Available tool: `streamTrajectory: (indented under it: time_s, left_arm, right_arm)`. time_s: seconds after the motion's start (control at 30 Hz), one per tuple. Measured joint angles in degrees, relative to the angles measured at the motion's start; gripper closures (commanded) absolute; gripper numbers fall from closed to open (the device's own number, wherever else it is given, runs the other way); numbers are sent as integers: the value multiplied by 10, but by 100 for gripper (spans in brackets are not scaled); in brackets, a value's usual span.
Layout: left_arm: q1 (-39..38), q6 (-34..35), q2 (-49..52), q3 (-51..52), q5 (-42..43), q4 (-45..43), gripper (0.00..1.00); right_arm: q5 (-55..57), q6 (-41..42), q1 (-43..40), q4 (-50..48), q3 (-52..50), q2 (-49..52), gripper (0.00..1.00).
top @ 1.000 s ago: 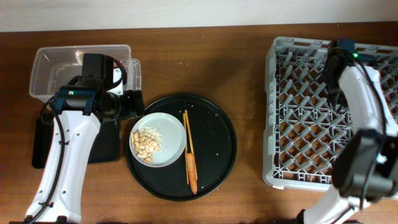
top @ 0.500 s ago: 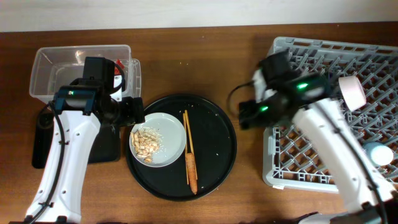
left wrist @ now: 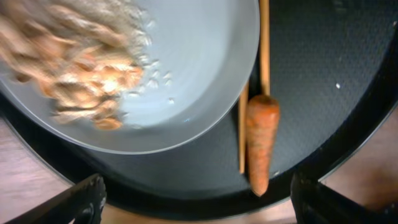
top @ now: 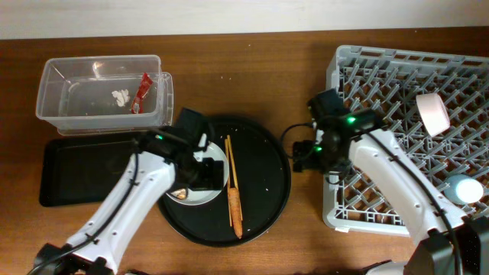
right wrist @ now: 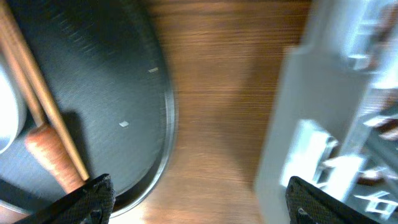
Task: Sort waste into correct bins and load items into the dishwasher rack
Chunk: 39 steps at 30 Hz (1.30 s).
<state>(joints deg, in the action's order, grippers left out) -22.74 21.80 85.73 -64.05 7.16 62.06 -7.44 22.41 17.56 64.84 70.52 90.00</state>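
The carrot's thick end lies uncovered on top of the chopsticks. My left gripper should move down and to the right in the overhead view next, onto that end of the carrot.
The clear tub (top: 99, 92) holds the red wrapper (top: 142, 90) and the white paper scrap (top: 120, 97). The black rectangular tray (top: 84, 172) lies below it. My left gripper (top: 203, 169) is open and empty, above the grey-green plate (left wrist: 199, 81) with the beige food scraps (left wrist: 74, 74). The chopsticks (top: 229, 176) and carrot (top: 235, 212) lie beside the plate. My right gripper (top: 309, 149) is open and empty over bare wood, left of the dishwasher rack (top: 382, 153). The bowl (top: 433, 111) and the blue cup (top: 458, 187) sit in the rack.
The large round black tray (top: 263, 183) carries the plate, chopsticks and carrot. In the right wrist view its rim (right wrist: 165, 124) is left of the jaws (right wrist: 199, 205) and the rack wall (right wrist: 298, 124) is right. The left jaws (left wrist: 199, 211) hang over the plate, inside the tray's edge.
My left arm has swung from the clear tub down over the plate; the wrapper and paper now show in the tub. My right arm has moved from the rack to its left edge.
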Motion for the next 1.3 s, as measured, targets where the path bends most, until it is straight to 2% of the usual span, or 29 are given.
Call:
streamTrajectory:
  time_s: [0.07,0.17,0.23,0.37,0.73,0.77,0.83,0.97,1.2,1.3]
  left_arm:
    - [-51,52,0,31,2,-43,18]
    - [-105,104,0,58,-8,-108,18]
    - [-139,126,6,64,-23,-114,18]
    - [-171,139,60,65,-35,-127,17]
    - [-173,141,134,65,-47,-146,18]
    - [-173,141,139,65,-47,-146,23]
    - [-173,142,145,65,-49,-146,40]
    - [-173,144,145,65,-59,-148,62]
    - [-173,143,145,65,-62,-148,78]
    - [-173,138,145,64,-62,-143,78]
  right_arm:
    - [1,-19,-29,12,2,0,12]
    - [0,-31,-33,18,4,0,12]
    - [0,-34,-33,23,4,0,12]
    - [0,-36,-33,32,4,0,11]
    - [0,-51,-33,54,5,0,11]
    - [0,-51,-33,54,5,0,11]
    - [0,-51,-33,54,5,0,11]
    - [0,-51,-33,54,5,0,11]
    - [0,-52,-33,54,5,0,11]
    - [0,-53,-33,54,5,0,11]
